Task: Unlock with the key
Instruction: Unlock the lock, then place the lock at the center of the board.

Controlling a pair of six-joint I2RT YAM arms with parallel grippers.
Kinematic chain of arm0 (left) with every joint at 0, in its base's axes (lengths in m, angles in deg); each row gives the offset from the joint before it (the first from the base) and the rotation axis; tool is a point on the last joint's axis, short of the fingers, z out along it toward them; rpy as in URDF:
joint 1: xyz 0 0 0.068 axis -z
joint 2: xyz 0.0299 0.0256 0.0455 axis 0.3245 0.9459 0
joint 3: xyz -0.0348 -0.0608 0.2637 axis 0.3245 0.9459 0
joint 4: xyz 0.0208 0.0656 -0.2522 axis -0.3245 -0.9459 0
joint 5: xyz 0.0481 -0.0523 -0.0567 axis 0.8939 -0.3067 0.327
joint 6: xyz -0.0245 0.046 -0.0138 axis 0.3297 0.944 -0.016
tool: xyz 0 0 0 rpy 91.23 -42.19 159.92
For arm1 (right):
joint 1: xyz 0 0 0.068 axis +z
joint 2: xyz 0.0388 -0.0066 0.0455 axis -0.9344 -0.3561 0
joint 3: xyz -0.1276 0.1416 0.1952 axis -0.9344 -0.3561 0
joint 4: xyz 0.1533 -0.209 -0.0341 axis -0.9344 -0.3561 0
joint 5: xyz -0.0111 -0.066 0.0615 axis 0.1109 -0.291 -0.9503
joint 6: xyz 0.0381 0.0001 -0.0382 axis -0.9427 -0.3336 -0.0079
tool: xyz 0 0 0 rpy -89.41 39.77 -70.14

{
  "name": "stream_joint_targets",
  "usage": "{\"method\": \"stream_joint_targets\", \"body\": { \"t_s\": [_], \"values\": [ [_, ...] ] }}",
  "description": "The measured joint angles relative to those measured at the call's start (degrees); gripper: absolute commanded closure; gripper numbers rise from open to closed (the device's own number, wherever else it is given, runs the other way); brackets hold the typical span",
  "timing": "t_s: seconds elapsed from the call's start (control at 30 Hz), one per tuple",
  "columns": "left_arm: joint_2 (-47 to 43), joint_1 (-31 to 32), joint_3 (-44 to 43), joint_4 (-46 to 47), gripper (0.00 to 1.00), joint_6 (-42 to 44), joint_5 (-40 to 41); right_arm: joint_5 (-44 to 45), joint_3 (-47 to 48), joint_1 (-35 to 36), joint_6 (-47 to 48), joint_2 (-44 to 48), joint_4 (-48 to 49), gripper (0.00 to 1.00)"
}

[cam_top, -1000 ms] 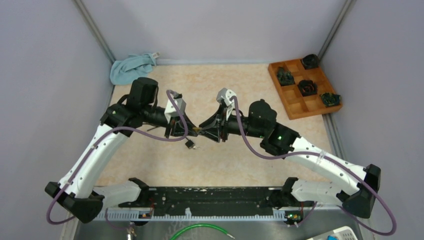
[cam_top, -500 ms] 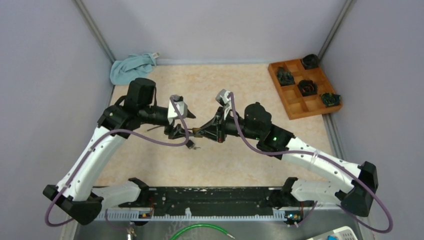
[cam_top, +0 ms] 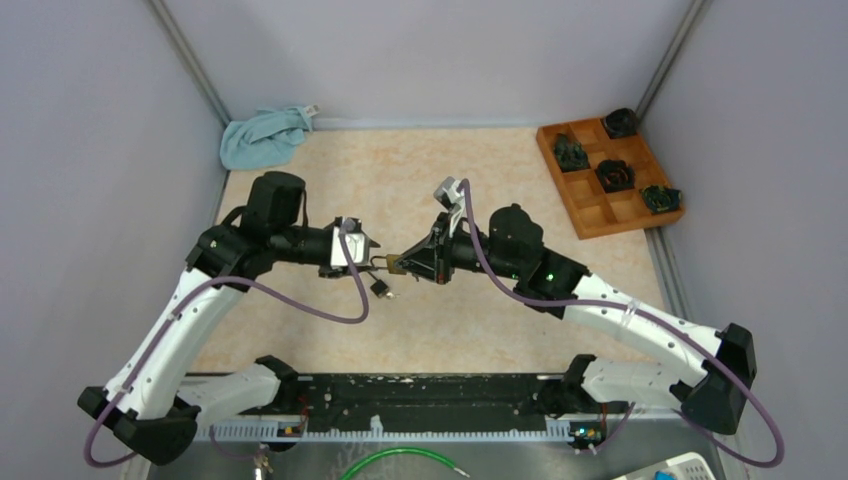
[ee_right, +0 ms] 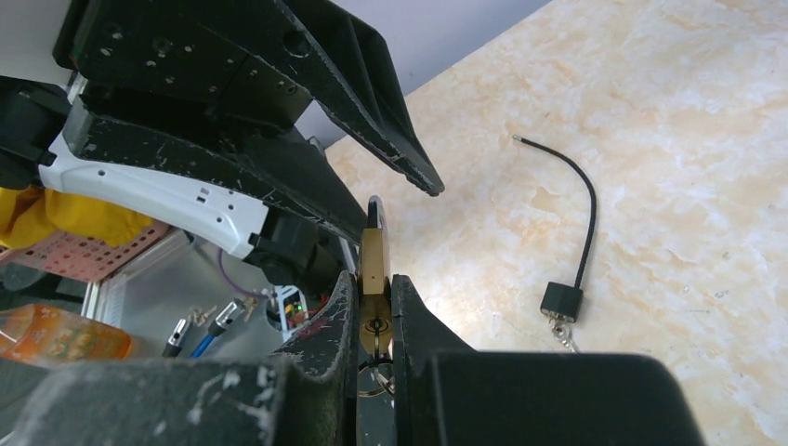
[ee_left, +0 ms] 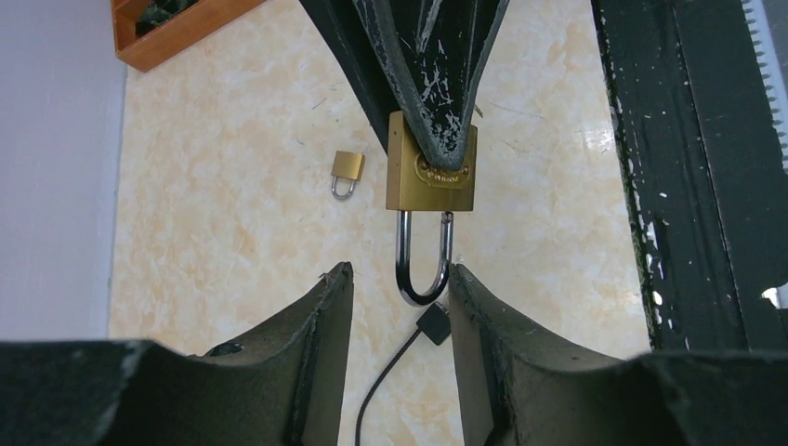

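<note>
My right gripper should next tilt down, lower the brass padlock onto clear, bare tabletop point(ee_right: 717, 358) beside the cable lock and release it.
A brass padlock point(ee_left: 432, 177) hangs in the air over the table's middle, and my right gripper point(ee_right: 374, 283) is shut on its body point(ee_right: 374, 255). Its keyhole faces the right wrist camera, and a key ring hangs just below it. The key itself I cannot make out. The steel shackle point(ee_left: 423, 255) points at my left gripper point(ee_left: 400, 271), which is open. The loop lies between the fingertips, close against one finger point(ee_left: 465, 297). In the top view the two grippers meet at the padlock point(cam_top: 395, 264).
A black cable lock point(ee_left: 434, 325) lies on the table under the grippers, with a small second brass padlock point(ee_left: 347, 172) nearby. A wooden compartment tray point(cam_top: 610, 178) sits at the back right. A blue cloth point(cam_top: 262, 137) lies at the back left. A black rail point(cam_top: 420, 395) runs along the near edge.
My right gripper has shut on the padlock's body. My left gripper has let go, opened, and drawn back slightly to the left, its wrist turning and dropping lower.
</note>
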Motion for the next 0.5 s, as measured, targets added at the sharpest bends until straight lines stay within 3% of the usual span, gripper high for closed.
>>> {"method": "stream_joint_targets", "body": {
  "t_s": [0.13, 0.23, 0.33, 0.4, 0.5],
  "values": [
    [0.07, 0.0, 0.52, -0.15, 0.62, 0.92, 0.39, -0.26, 0.0, -0.02, -0.44, 0.0, 0.02, 1.0],
    [0.07, 0.0, 0.96, 0.13, 0.83, 1.6, 0.87, -0.72, 0.0, -0.09, -1.36, -0.02, 0.07, 1.0],
    [-0.24, 0.0, 2.25, 2.14, 0.95, 2.38, 2.1, -1.01, -0.02, -0.55, -3.28, -0.68, 0.74, 1.0],
    [-1.49, 0.02, 4.5, 4.61, 0.96, 3.8, 3.76, -1.68, -0.13, -1.86, -6.01, -1.79, 1.79, 1.0],
    [-4.09, 0.28, 8.59, 8.76, 0.88, 6.73, 6.67, -4.15, -1.49, -3.74, -11.1, -4.0, 4.87, 1.0]
  ]
}}
